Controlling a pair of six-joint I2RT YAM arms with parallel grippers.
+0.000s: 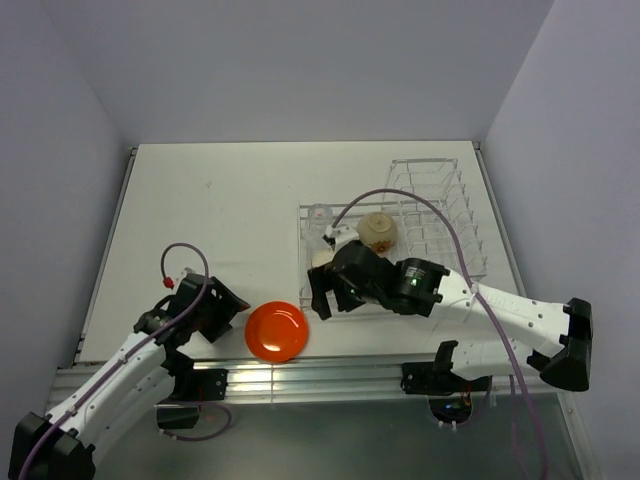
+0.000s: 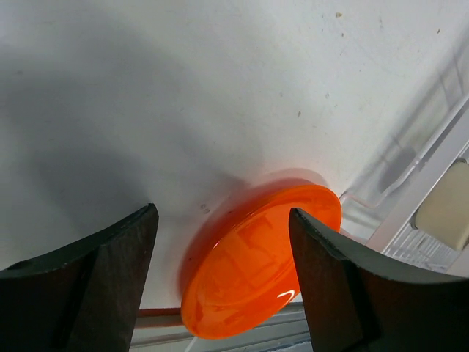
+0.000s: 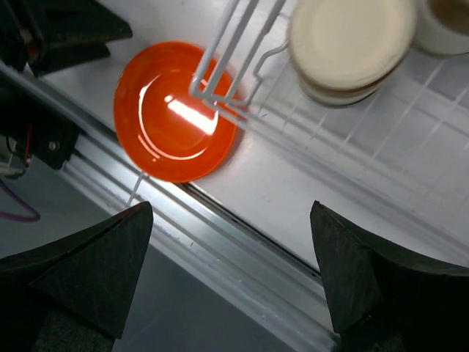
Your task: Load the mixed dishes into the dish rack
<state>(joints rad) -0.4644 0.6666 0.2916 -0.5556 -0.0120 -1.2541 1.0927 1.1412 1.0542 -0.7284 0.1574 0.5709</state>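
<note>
The plate's rim by the bar (image 1: 296,351) (image 3: 185,178) is below my right gripper and to its left in the top view. My right gripper will tilt and go back down onto it next.
The orange-red plate (image 1: 276,331) lies flat on the table by the front edge, left of the white wire dish rack (image 1: 440,165). My left gripper (image 1: 225,305) is open and empty just left of the plate. In the left wrist view the plate (image 2: 256,264) lies ahead between the spread fingers of the gripper (image 2: 223,282). My right gripper (image 1: 325,295) is open and empty above the rack's front-left corner (image 3: 220,66). A beige bowl (image 1: 378,230) and another pale dish (image 1: 322,258) sit in the rack, with a clear glass (image 1: 319,213). I cannot pick out the brown cups.
An aluminium rail (image 1: 330,375) runs along the table's front edge, just below the plate. The right wrist view shows the plate (image 3: 165,121), the rail (image 3: 242,257) and beige dishes (image 3: 344,44) in the rack. Walls close in the table on three sides.
</note>
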